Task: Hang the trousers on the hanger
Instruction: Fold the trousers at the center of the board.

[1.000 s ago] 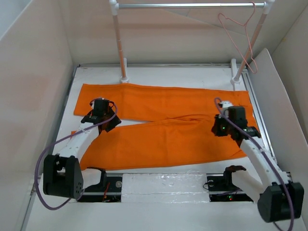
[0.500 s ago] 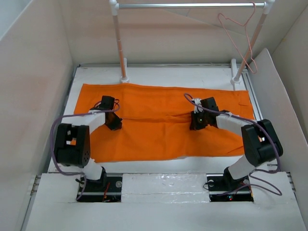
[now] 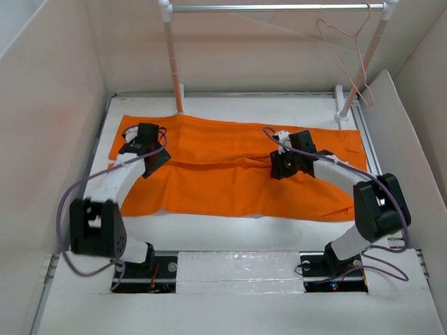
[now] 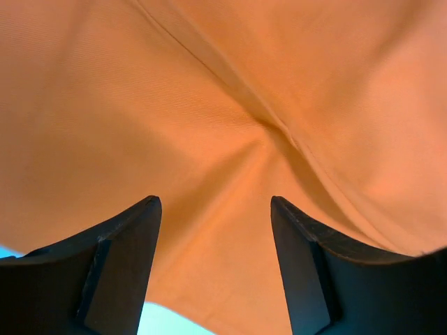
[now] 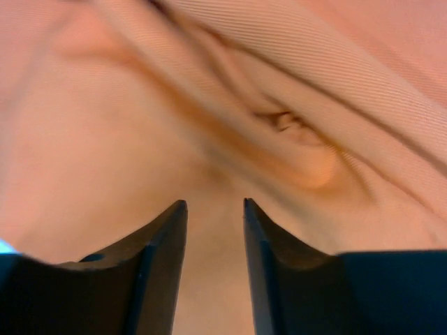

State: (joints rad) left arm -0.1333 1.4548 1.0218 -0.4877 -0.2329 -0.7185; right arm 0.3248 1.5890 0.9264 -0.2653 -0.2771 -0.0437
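Observation:
I should move my left gripper back and to the left in the top view next, onto the trouser hem's near corner (image 3: 126, 210). Its fingers are in from that end of the trousers.
The orange trousers (image 3: 230, 183) lie spread with their two legs side by side across the white table. My left gripper (image 3: 150, 157) is raised over their left end with its jaws wide apart; in the left wrist view (image 4: 215, 209) creased cloth (image 4: 209, 105) lies under them. My right gripper (image 3: 281, 166) is down on the cloth right of the middle. In the right wrist view (image 5: 213, 206) its jaws stand narrowly apart over a bunched fold (image 5: 293, 129). The pale pink wire hanger (image 3: 341, 64) hangs from the right end of the rail, far from both grippers.
A silver rail (image 3: 272, 8) on white posts (image 3: 173, 63) spans the back of the table. White walls close in left, back and right, with a slanted board (image 3: 398, 139) at the right. A bare strip of table (image 3: 230, 234) lies before the trousers.
The trousers' two legs were drawn closer together and have shifted toward the back. Both grippers moved back with them, and the right one also inward.

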